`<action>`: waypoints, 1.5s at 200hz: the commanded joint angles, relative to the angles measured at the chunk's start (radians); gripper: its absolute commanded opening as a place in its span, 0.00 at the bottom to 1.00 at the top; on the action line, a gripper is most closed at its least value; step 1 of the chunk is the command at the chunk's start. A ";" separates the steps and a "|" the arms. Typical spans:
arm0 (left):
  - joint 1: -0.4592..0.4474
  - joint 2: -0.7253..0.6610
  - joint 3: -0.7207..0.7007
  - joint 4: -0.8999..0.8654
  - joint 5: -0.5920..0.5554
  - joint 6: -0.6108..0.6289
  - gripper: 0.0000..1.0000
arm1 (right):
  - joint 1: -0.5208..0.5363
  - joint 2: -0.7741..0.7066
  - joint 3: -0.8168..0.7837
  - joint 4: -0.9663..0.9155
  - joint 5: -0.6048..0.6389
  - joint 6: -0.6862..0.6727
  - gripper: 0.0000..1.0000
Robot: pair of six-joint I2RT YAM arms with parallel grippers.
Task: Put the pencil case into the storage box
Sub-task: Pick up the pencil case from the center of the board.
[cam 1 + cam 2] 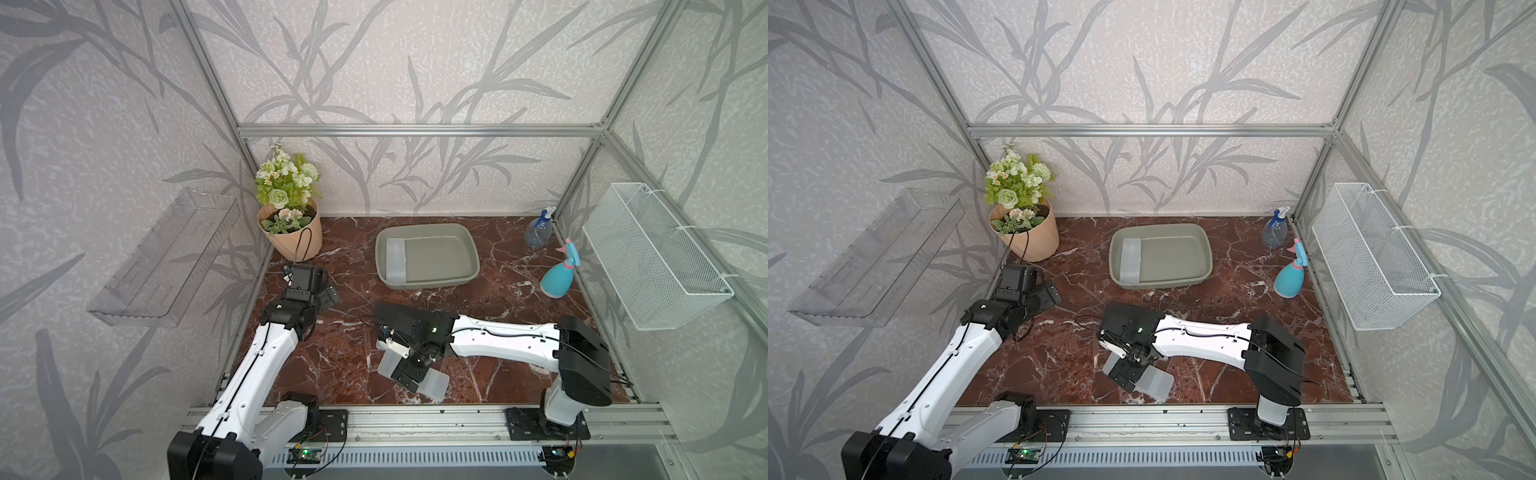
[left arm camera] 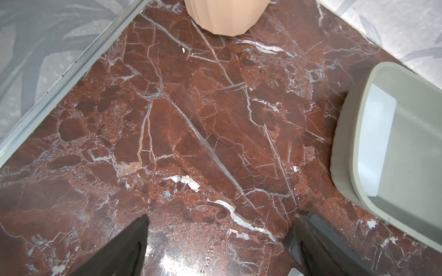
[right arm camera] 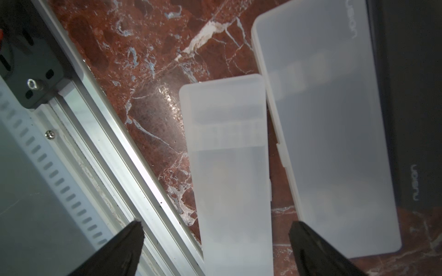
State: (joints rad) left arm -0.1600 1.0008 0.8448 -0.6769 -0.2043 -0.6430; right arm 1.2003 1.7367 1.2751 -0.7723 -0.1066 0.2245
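The narrow frosted pencil case lies below, between the spread fingers, so my right gripper needs to go down next, open, onto the long sides of the case and close.
The grey-green storage box stands at the back middle of the marble table. One frosted pencil case lies inside it at its left end. Near the front edge my right gripper hangs open over a narrow frosted pencil case, its fingers either side and apart from it. A wider frosted case and a black case lie beside that one. My left gripper is open over bare marble by the flower pot.
A peach flower pot stands at the back left. Two spray bottles stand at the back right. A clear tray hangs on the left wall, a white mesh basket on the right. An aluminium rail runs along the front.
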 commanded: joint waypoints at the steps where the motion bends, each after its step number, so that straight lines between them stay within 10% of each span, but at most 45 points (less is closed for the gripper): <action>1: -0.026 -0.028 0.005 -0.015 -0.059 0.030 1.00 | 0.019 0.007 -0.017 -0.036 0.001 0.066 1.00; 165: -0.068 0.034 0.034 -0.020 -0.050 0.029 1.00 | 0.058 0.153 -0.054 0.013 0.103 0.036 1.00; 300: -0.022 0.049 0.037 -0.014 -0.047 0.017 1.00 | 0.048 -0.184 0.131 -0.202 0.414 -0.082 0.60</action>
State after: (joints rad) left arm -0.1947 1.0420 0.8555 -0.6807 -0.2417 -0.6224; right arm 1.2549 1.6268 1.3540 -0.9195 0.1776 0.1658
